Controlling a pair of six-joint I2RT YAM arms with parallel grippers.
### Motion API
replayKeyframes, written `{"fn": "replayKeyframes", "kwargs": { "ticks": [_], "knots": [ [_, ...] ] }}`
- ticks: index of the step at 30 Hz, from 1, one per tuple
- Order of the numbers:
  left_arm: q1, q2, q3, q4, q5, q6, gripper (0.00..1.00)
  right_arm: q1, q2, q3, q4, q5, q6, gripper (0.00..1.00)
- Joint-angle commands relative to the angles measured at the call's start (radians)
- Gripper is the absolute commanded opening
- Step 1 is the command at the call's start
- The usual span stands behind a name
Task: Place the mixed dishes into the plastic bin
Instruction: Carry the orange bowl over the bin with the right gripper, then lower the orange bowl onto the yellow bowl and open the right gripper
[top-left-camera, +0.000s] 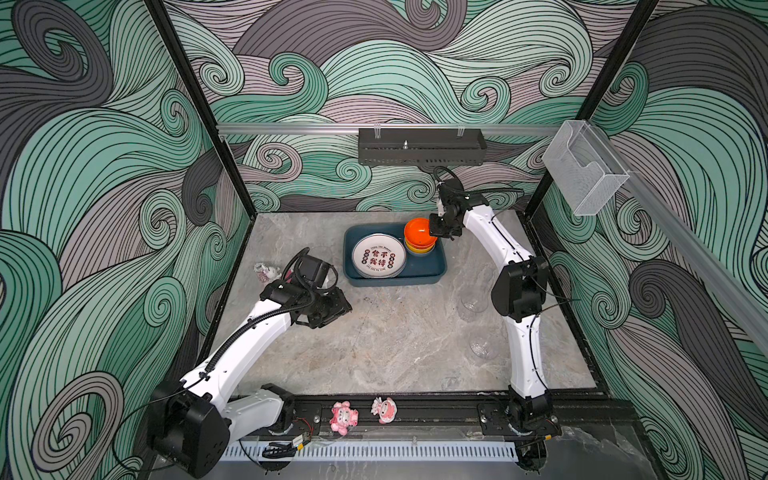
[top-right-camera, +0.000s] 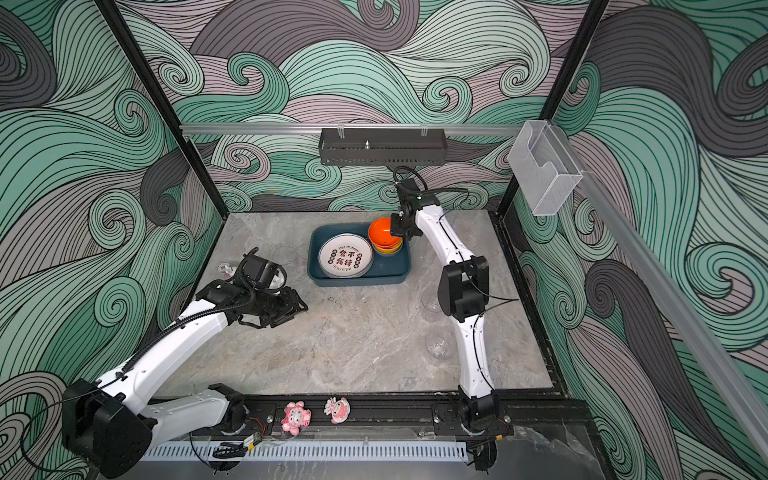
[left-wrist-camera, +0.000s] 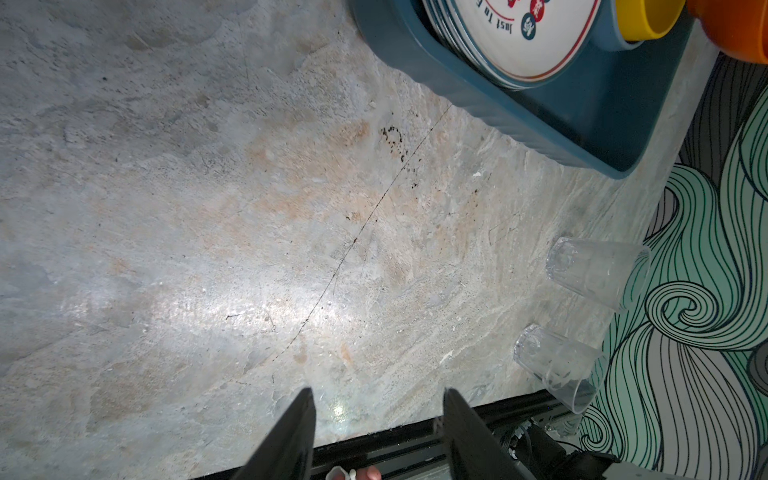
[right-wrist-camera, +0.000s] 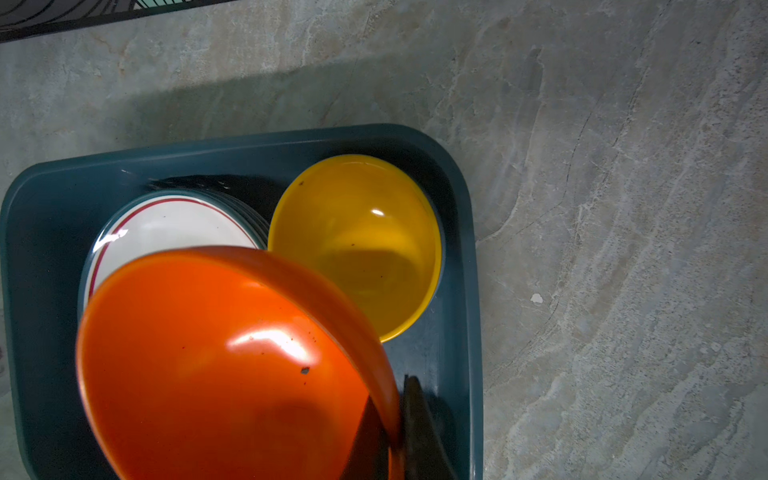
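I need to lower the tilted orange bowl with my right gripper into the yellow bowl's opening (right-wrist-camera: 356, 244), empty below the gripper, and release the orange bowl's rim.
The teal plastic bin (top-left-camera: 395, 279) (right-wrist-camera: 461, 208) sits at the back of the table. A stack of white lettered plates (top-left-camera: 378, 258) (right-wrist-camera: 174, 224) fills its left half. My right gripper (top-left-camera: 437, 232) (right-wrist-camera: 395, 415) is shut on the rim of an orange bowl (top-left-camera: 419, 232) (right-wrist-camera: 216, 357), holding it tilted just above a yellow bowl (top-left-camera: 420, 249) (right-wrist-camera: 357, 241) in the bin. Two clear glasses (left-wrist-camera: 598, 270) (left-wrist-camera: 557, 365) stand on the table by the right arm. My left gripper (top-left-camera: 345, 308) (left-wrist-camera: 377, 392) hovers open and empty over the left middle of the table.
A faint clear glass (top-right-camera: 286, 253) and a small pink figurine (top-left-camera: 268, 272) lie behind the left wrist. Two pink figurines (top-left-camera: 344, 417) (top-left-camera: 384, 409) rest on the front rail. A black perforated shelf (top-left-camera: 422, 145) and a whitish mesh box (top-left-camera: 586, 166) hang on the walls.
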Motion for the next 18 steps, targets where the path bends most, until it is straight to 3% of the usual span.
{"fn": "replayKeyframes", "kwargs": {
  "ticks": [1,18],
  "knots": [
    [0.014,0.024,0.002,-0.020,0.020,-0.001,0.53,-0.010,0.024,0.045,-0.006,-0.019,0.024,0.06],
    [0.017,0.060,0.001,-0.014,0.042,-0.003,0.52,-0.033,0.133,0.134,-0.004,-0.030,0.058,0.06]
  ]
}}
